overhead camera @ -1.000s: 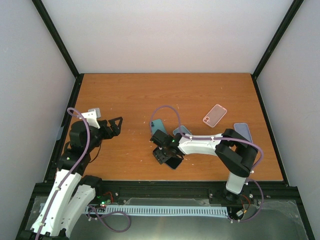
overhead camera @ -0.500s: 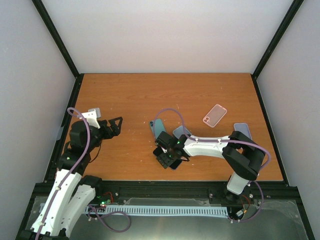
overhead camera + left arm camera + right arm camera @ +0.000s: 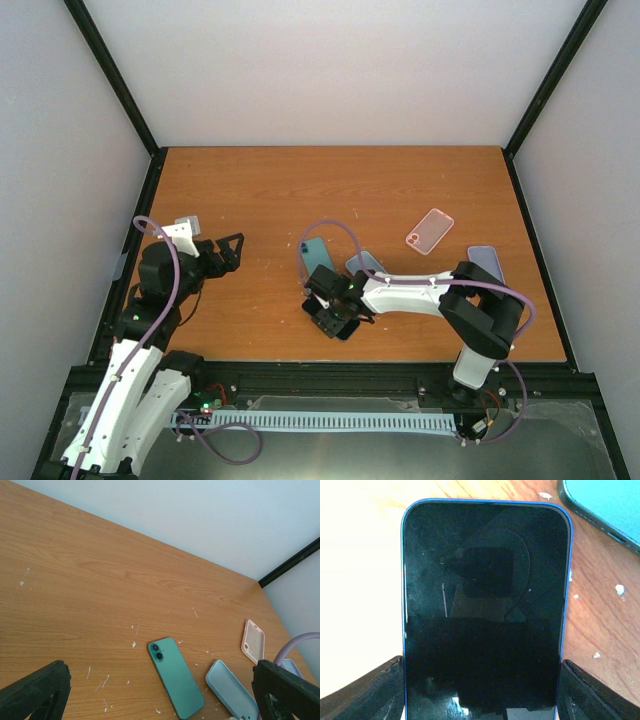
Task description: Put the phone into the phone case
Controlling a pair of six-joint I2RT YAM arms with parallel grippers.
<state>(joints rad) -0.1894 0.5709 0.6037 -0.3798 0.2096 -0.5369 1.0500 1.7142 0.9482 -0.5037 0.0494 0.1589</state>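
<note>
My right gripper lifts the phone next, carries it outward over the open side of the light blue case (image 3: 365, 263), lowers it and releases it.
A blue phone (image 3: 485, 605) lies screen up on the wooden table, near the front middle in the top view (image 3: 345, 328). My right gripper (image 3: 482, 685) is down over it, one finger against each long side, shut on the phone (image 3: 335, 318). A teal phone (image 3: 314, 258) lies back up just behind it and also shows in the left wrist view (image 3: 176, 678). A light blue case (image 3: 365, 263) lies open side up beside the teal phone (image 3: 231, 690). My left gripper (image 3: 232, 248) is open and empty at the left, apart from all of them.
A pink case (image 3: 429, 231) lies further back right, also in the left wrist view (image 3: 252, 641). A lavender case (image 3: 485, 262) lies near the right arm's elbow. The purple cable (image 3: 335, 228) loops over the teal phone. Black frame posts edge the table.
My right gripper has shifted slightly toward the front and turned a little, staying low round the blue phone. The left arm has not moved.
</note>
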